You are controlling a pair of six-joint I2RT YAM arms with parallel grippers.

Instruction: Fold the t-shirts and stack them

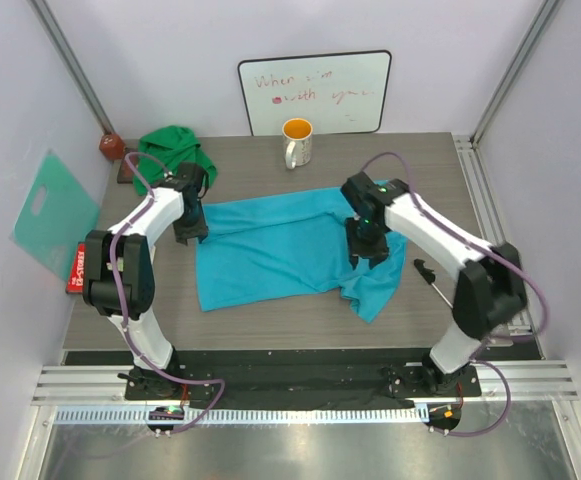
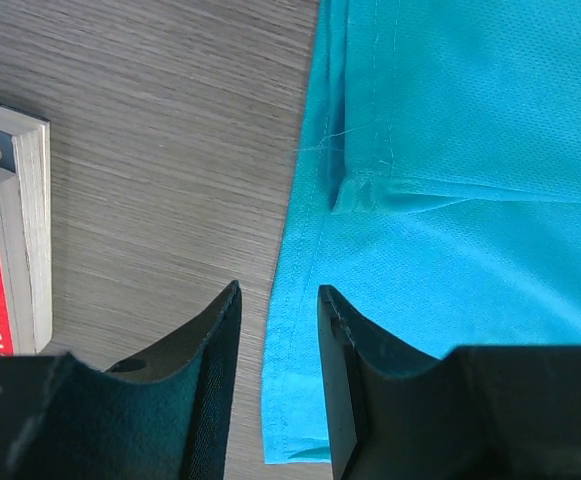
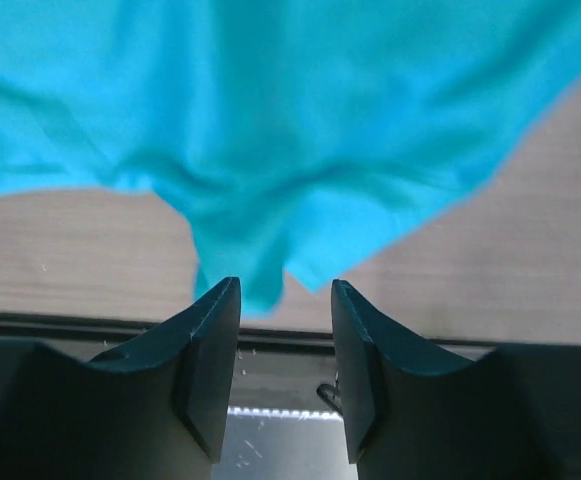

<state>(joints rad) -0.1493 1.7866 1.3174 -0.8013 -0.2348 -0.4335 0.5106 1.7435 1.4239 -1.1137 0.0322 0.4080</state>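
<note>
The rumpled end of the turquoise shirt sticks out past the shirt's near edge, so my right gripper should move back and down onto the near pointed corner of the turquoise shirt [image 1: 368, 312] [image 3: 258, 294].
The turquoise-blue t-shirt [image 1: 270, 255] lies spread across the middle of the table, with its right end rumpled and folded under. The green t-shirt [image 1: 175, 150] sits bunched at the back left. My left gripper [image 1: 190, 232] hovers over the turquoise shirt's left edge. In the left wrist view the left gripper [image 2: 278, 300] is open, and the shirt's hem [image 2: 300, 330] and bare table show in the gap. My right gripper [image 1: 367, 250] is above the shirt's right part. In the right wrist view the right gripper [image 3: 285, 290] is open and empty, and blurred turquoise cloth [image 3: 300, 120] hangs just beyond its tips.
A white mug [image 1: 297, 142] with an orange inside stands at the back, in front of a whiteboard [image 1: 315, 92]. A mint-teal plastic sheet [image 1: 55, 213] leans at the left wall, above a red book [image 1: 77, 268]. A thin black tool [image 1: 432, 280] lies at the right.
</note>
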